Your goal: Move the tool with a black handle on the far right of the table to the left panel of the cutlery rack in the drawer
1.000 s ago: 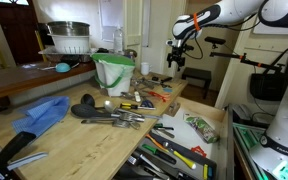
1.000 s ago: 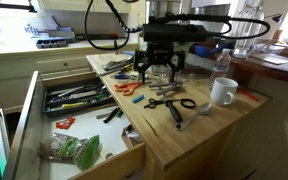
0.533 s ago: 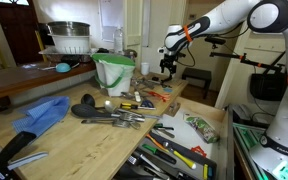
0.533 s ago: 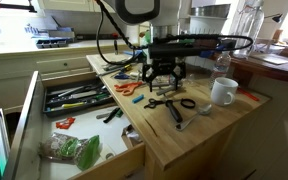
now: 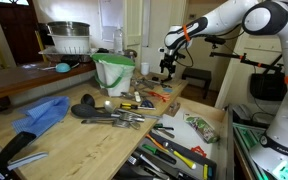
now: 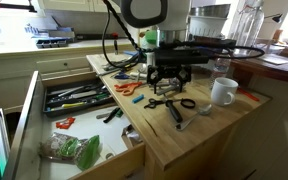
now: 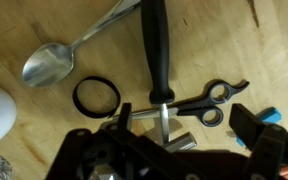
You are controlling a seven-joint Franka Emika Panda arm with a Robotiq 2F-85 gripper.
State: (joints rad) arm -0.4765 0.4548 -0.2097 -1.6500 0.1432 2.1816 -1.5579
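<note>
My gripper moves down and over from the blade onto the black handle's blade-side end (image 6: 172, 109) (image 7: 161, 86) next. Its open fingers are still above the tool's metal blade.
The tool with a black handle (image 7: 156, 45) lies on the pale wooden table (image 6: 199, 138), its metal blade pointing toward my gripper; it also shows in an exterior view (image 6: 174, 113). A spoon (image 7: 54, 62) and black scissors (image 7: 212, 100) lie beside it. My gripper (image 7: 184, 125) is open and empty, hovering low just above the blade end of the tool, as both exterior views show (image 6: 169, 82) (image 5: 168, 66). The drawer (image 6: 106, 166) stands pulled out, and the cutlery rack (image 6: 54, 107) inside it holds several tools.
A white mug (image 6: 222, 92) stands close beside the gripper. Orange-handled scissors (image 6: 127, 88) lie near the table edge. A green packet (image 6: 76, 150) lies in the drawer front. A white bucket (image 5: 112, 73), blue cloth (image 5: 39, 115) and several tools crowd the table.
The gripper has come down toward the table and now hangs lower over the black-handled tool and scissors. The tools have not moved.
</note>
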